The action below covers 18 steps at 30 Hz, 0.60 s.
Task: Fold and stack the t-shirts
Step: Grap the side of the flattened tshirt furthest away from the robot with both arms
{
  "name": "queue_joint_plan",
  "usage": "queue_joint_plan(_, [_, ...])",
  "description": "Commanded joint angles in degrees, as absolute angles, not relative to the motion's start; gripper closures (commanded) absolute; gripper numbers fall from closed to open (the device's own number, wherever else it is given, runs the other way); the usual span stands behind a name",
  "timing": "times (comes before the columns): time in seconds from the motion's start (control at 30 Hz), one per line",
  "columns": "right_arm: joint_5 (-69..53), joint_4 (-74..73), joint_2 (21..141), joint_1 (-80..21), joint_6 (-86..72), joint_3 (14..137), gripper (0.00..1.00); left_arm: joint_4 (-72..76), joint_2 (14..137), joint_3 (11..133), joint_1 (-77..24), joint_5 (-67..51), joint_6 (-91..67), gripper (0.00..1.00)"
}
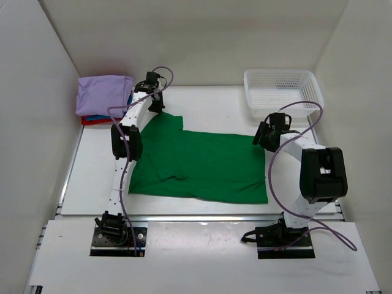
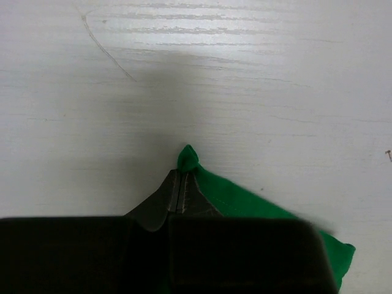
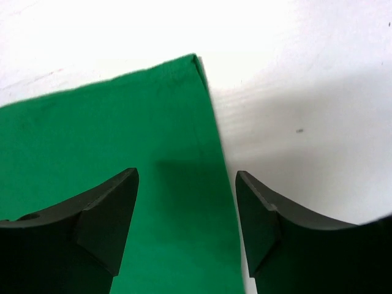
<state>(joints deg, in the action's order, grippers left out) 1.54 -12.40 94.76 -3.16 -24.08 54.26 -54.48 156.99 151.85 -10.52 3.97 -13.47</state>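
My right gripper moves outward and down onto the green t-shirt's corner near the basket [image 3: 193,63] next, as that corner lies below and just outward of its open fingers.
A bright green t-shirt [image 1: 202,165] lies spread on the table's middle. My left gripper [image 1: 157,105] is at its far left corner and is shut on a pinch of the green cloth [image 2: 188,157], low over the table. My right gripper [image 1: 262,136] hovers open over the shirt's far right corner; its two fingers [image 3: 107,214] straddle the shirt's right edge [image 3: 208,122]. A stack of folded shirts sits at the far left: lavender [image 1: 104,94] on top, blue [image 1: 92,117] and red [image 1: 98,121] edges showing below.
A white plastic mesh basket [image 1: 280,90] stands at the far right, just behind the right gripper. White walls enclose the table on three sides. The table's front edge runs just ahead of the arm bases.
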Motion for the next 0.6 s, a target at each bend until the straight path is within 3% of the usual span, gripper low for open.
queue_joint_plan(0.0, [5.18, -8.61, 96.50, -4.13, -24.96, 57.30, 0.38, -55.37, 156.18, 154.33, -9.40, 0.71, -13.62, 1.00])
queue_joint_plan(0.57, [16.78, -14.84, 110.11, -5.97, -29.71, 70.57, 0.43, -57.92, 157.15, 155.57, -9.32, -1.85, -13.89, 1.00])
